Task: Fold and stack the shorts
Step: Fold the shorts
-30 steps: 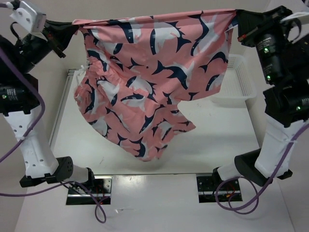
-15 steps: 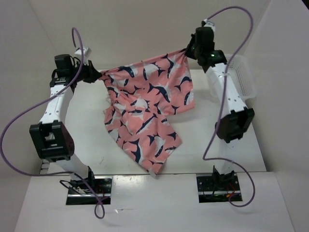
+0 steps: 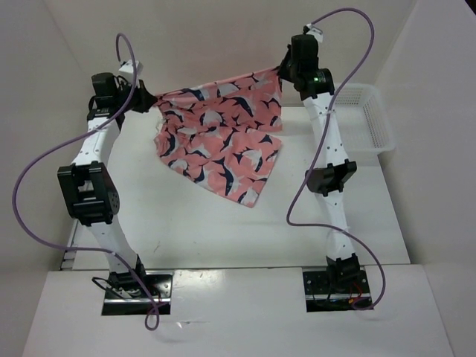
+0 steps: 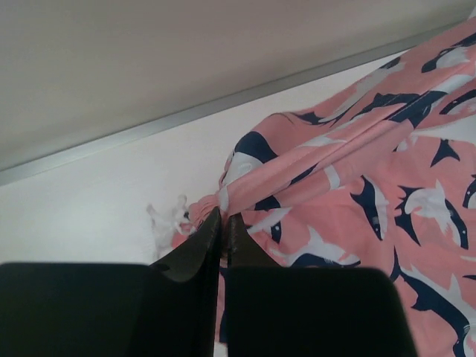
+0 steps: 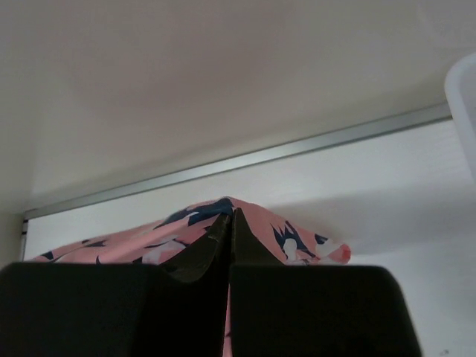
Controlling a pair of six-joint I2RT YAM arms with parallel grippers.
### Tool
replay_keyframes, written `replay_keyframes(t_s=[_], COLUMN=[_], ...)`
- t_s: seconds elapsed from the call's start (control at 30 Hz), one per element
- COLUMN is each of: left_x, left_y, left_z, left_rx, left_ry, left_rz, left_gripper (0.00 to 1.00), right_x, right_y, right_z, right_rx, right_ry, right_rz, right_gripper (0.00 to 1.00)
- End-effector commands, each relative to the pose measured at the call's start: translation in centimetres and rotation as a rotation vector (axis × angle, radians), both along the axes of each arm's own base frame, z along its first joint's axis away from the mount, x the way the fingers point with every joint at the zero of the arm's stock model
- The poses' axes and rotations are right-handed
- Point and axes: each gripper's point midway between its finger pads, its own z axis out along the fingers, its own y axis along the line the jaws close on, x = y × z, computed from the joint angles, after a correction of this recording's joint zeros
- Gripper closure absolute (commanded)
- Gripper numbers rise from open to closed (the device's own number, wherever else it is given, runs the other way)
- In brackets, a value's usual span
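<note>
The shorts' lower cloth (image 3: 181,155) is already lying on the tabletop, so my left gripper will next draw the held waist corner of the shorts back and down over it.
The salmon-pink shorts (image 3: 219,137) with navy and white shark shapes hang stretched between both arms at the far side of the table, the lower part draping onto the tabletop. My left gripper (image 3: 144,100) is shut on the left corner of the waist, where the bunched cloth (image 4: 245,186) meets the fingertips (image 4: 224,217). At the right corner my right gripper (image 3: 281,73) is shut on the shorts (image 5: 186,230), the cloth folding over its closed fingers (image 5: 230,216).
A white mesh basket (image 3: 366,119) stands at the table's far right, its rim (image 5: 461,97) showing in the right wrist view. A metal rail (image 4: 186,115) runs along the table's far edge against the back wall.
Both arms have carried the shorts away from the camera and down toward the far side of the table. The cloth now drapes onto the tabletop instead of hanging free.
</note>
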Motion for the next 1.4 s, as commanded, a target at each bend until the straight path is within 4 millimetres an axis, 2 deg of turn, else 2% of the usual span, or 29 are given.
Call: replay_keyframes(t_s=[0.0, 0.07, 0.2, 0.23, 0.3, 0.33, 0.37, 0.43, 0.47, 0.5, 0.53, 0.57, 0.63, 0.67, 0.7, 0.73, 0.77, 0.8, 0.83, 0.87, 0.9, 0.93, 0.97, 1.0, 1.13, 1.2, 1.23, 1.27, 1.37], left_x=[1.6, 2.1, 2.6, 3.0, 3.3, 3.6, 3.7, 4.1, 4.1, 4.0, 4.1, 4.1, 3.8, 3.8, 3.5, 3.4, 3.4, 3.2, 3.1, 2.8, 2.8, 2.5, 2.3, 2.2, 1.5, 1.2, 1.0, 0.9, 0.0], left_y=[1.7, 1.7, 1.6, 1.7, 1.8, 1.8, 1.9, 1.7, 1.7, 1.5, 2.0, 2.0, 1.8, 1.8, 1.7, 1.7, 1.7, 1.7, 1.6, 1.6, 1.6, 1.5, 1.5, 2.0, 2.5, 2.6, 2.6, 2.5, 2.4], left_z=[-0.5, -1.3, -1.6, -2.5, -2.8, -3.0, -2.6, -3.2, -3.2, -3.1, -3.6, -3.6, -3.5, -3.5, -3.6, -4.0, -4.0, -4.5, -5.1, -5.0, -5.0, -5.1, -5.7, -5.2, -6.5, -6.1, -6.7, -6.1, -7.4], left_rx=[0.029, 0.026, 0.020, 0.017, 0.016, 0.015, 0.016, 0.009, 0.009, 0.004, -0.001, -0.001, -0.005, -0.005, -0.005, -0.007, -0.007, -0.010, -0.012, -0.012, -0.012, -0.013, -0.016, -0.015, -0.018, -0.014, -0.016, -0.014, -0.022], left_ry=[-0.030, -0.012, 0.001, 0.016, 0.025, 0.033, 0.022, 0.036, 0.036, 0.035, 0.044, 0.044, 0.043, 0.043, 0.044, 0.053, 0.054, 0.065, 0.079, 0.078, 0.078, 0.085, 0.099, 0.090, 0.122, 0.116, 0.130, 0.120, 0.159], left_rz=[0.044, 0.044, 0.032, 0.032, 0.032, 0.032, 0.032, 0.019, 0.019, 0.006, 0.007, 0.007, -0.003, -0.003, -0.003, -0.003, -0.003, -0.003, -0.003, -0.003, -0.003, -0.003, -0.003, 0.006, 0.023, 0.032, 0.032, 0.032, 0.032], left_gripper=[1.00, 1.00, 1.00, 1.00, 1.00, 1.00, 1.00, 1.00, 1.00, 1.00, 1.00, 1.00, 1.00, 1.00, 1.00, 1.00, 1.00, 1.00, 1.00, 1.00, 1.00, 1.00, 1.00, 1.00, 1.00, 1.00, 1.00, 1.00, 1.00], right_x=[-1.8, -2.7, -4.0, -4.5, -5.1, -5.7, -6.2, -7.3, -8.3, -8.9, -9.7, -11.2, -12.0, -14.6, -14.7, -15.6, -16.9, -17.8, -18.5, -19.4, -20.2, -20.8, -21.5, -22.1, -22.9, -23.7, -23.9, -24.5, -25.4], right_y=[-0.5, 0.2, 0.9, 0.9, 1.1, 1.3, 1.0, 2.0, 2.0, 2.0, 3.1, 3.0, 3.9, 3.4, 4.4, 4.2, 3.8, 3.6, 3.9, 3.6, 3.9, 4.4, 5.3, 5.4, 5.8, 6.9, 7.1, 8.1, 9.2], right_z=[-2.9, -3.7, -1.8, -1.1, -1.6, -0.8, -1.1, -2.5, -1.5, -3.2, -3.5, -4.3, -4.1, -5.1, -4.4, -4.6, -7.6, -6.0, -6.5, -8.3, -7.8, -8.6, -8.5, -8.3, -8.5, -7.9, -8.1, -8.5, -9.6], right_rx=[-0.087, -0.103, -0.110, -0.105, -0.122, -0.124, -0.131, -0.174, -0.177, -0.221, -0.237, -0.272, -0.258, -0.267, -0.200, -0.181, -0.192, -0.159, -0.146, -0.161, -0.170, -0.183, -0.192, -0.204, -0.251, -0.268, -0.286, -0.309, -0.367], right_ry=[0.111, 0.148, 0.122, 0.119, 0.148, 0.139, 0.164, 0.220, 0.212, 0.265, 0.274, 0.313, 0.275, 0.304, 0.251, 0.244, 0.300, 0.254, 0.265, 0.307, 0.286, 0.286, 0.277, 0.269, 0.248, 0.219, 0.214, 0.208, 0.205], right_rz=[-0.092, -0.092, -0.098, -0.088, -0.086, -0.087, -0.098, -0.089, -0.088, -0.097, -0.078, -0.076, -0.058, -0.030, 0.009, 0.016, 0.025, 0.038, 0.067, 0.078, 0.103, 0.123, 0.155, 0.172, 0.188, 0.234, 0.241, 0.268, 0.329], right_gripper=[1.00, 1.00, 1.00, 1.00, 1.00, 1.00, 1.00, 1.00, 1.00, 1.00, 1.00, 1.00, 1.00, 1.00, 1.00, 1.00, 1.00, 1.00, 1.00, 1.00, 1.00, 1.00, 1.00, 1.00, 1.00, 1.00, 1.00, 1.00, 1.00])
